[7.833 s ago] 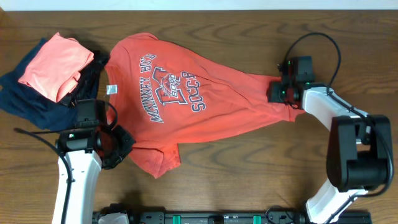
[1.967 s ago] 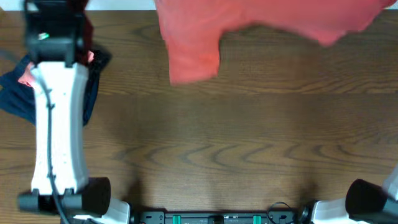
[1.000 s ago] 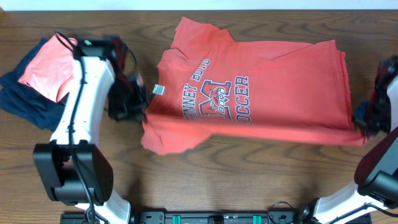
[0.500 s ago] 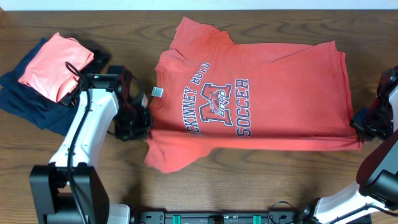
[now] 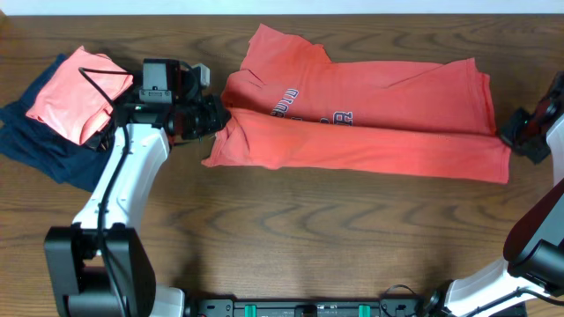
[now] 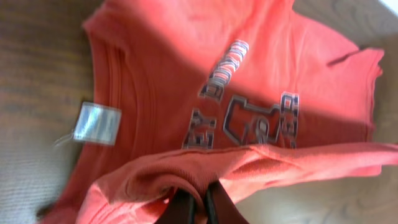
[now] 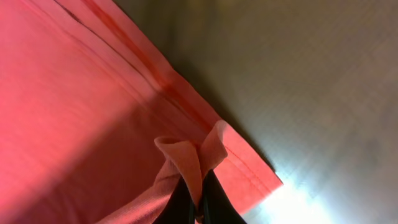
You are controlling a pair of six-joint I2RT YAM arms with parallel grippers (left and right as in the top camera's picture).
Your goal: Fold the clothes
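Observation:
The fold still stands raised above the chest print, so next I should bring my left gripper down onto the red cloth by the collar (image 5: 235,99) (image 6: 135,142) and release the shirt's edge.
The red T-shirt (image 5: 370,114) lies across the table's far middle, its near half folded up over the chest print so only part of the white lettering (image 5: 308,117) shows. My left gripper (image 5: 214,119) is shut on the shirt's left edge by the collar. In the left wrist view the cloth (image 6: 186,124) bunches between the fingers (image 6: 217,208), with the white neck label (image 6: 97,123) to the left. My right gripper (image 5: 514,135) is shut on the hem corner at the right edge. In the right wrist view the fingers pinch a fold of the hem (image 7: 186,158).
A salmon-pink folded garment (image 5: 77,92) lies on navy and black garments (image 5: 44,145) at the far left, just behind my left arm (image 5: 123,189). Bare wooden table (image 5: 335,238) stretches in front of the shirt.
Both grippers have carried the shirt's near edge away from me and over the chest print, so the shirt is now folded lengthwise. The left gripper moved up and right.

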